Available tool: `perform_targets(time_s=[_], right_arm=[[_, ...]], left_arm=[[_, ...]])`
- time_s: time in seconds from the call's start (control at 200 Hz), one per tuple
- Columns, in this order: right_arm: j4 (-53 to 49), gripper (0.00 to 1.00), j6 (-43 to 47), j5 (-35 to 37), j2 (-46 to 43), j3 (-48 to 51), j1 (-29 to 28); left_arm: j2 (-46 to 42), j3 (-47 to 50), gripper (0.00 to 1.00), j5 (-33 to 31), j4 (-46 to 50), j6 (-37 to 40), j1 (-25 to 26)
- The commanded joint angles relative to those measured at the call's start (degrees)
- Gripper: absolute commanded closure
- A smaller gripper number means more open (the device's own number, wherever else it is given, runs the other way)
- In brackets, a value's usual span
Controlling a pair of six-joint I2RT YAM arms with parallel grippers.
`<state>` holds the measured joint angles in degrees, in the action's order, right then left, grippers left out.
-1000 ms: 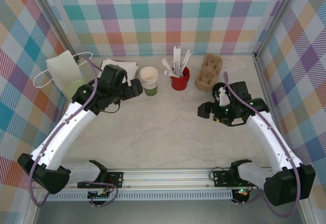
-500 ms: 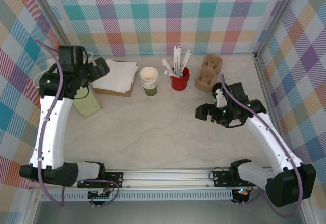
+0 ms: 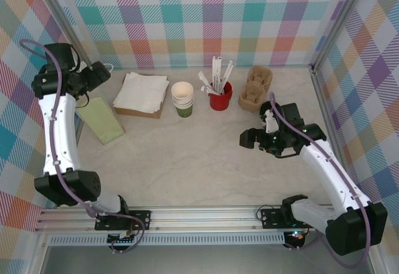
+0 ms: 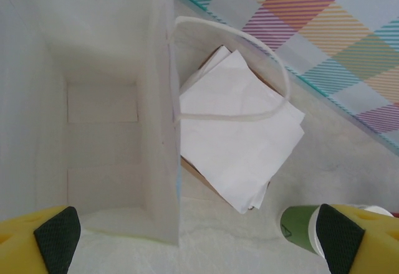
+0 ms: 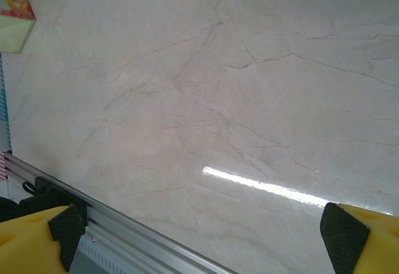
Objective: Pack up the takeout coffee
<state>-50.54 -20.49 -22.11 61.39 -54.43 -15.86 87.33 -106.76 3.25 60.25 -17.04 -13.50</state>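
Observation:
The bag's side by the napkins runs between the open fingers of the robot's left gripper, so the gripper will go down with its fingers on both sides of that side's top edge and close on it.
The takeout coffee is hidden from me. A white paper bag with a pale green side stands at the far left of the table. My left gripper hangs above it, open and holding nothing. In the left wrist view the left gripper looks down past the bag's wall into its white inside, where I see no cup. The bag's handle loops over a napkin stack. My right gripper is open and low over bare table at the right, and the right gripper has nothing between its fingers.
White napkins lie on a brown board beside the bag. A stack of lidless cream cups with a green base, a red cup of white stirrers and a cardboard cup carrier line the back. A metal rail edges the near side.
My left arm has swung from near the cup stack back to the far left and risen above the bag. The right arm has barely moved.

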Motion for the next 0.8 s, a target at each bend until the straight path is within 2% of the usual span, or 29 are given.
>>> perform_targets(time_s=[0.0,0.08,0.12,0.305,0.61,0.795], right_arm=[[0.67,0.00,0.89,0.27,0.35,0.56,-0.49],[0.95,0.00,0.82,0.40,0.92,0.65,-0.49],[1.12,0.00,0.72,0.45,1.14,0.73,-0.47],[1.50,0.00,0.47,0.31,2.31,0.65,-0.57],[1.98,0.00,0.69,0.34,4.49,-0.22,-0.73],[2.20,0.00,0.65,0.49,5.42,-0.74,-1.01]], left_arm=[[3.02,-2.06,0.02,3.19,-2.04,0.88,-2.51],[5.57,-3.01,0.04,4.66,-2.42,0.91,-2.76],[6.68,-3.42,0.05,5.28,-2.54,0.87,-4.57],[10.22,-3.80,0.09,7.42,-4.17,0.79,-4.70],[13.83,-4.74,0.17,7.31,-4.83,1.01,-4.70],[14.80,-4.66,0.28,7.18,-4.80,1.24,-4.70]])
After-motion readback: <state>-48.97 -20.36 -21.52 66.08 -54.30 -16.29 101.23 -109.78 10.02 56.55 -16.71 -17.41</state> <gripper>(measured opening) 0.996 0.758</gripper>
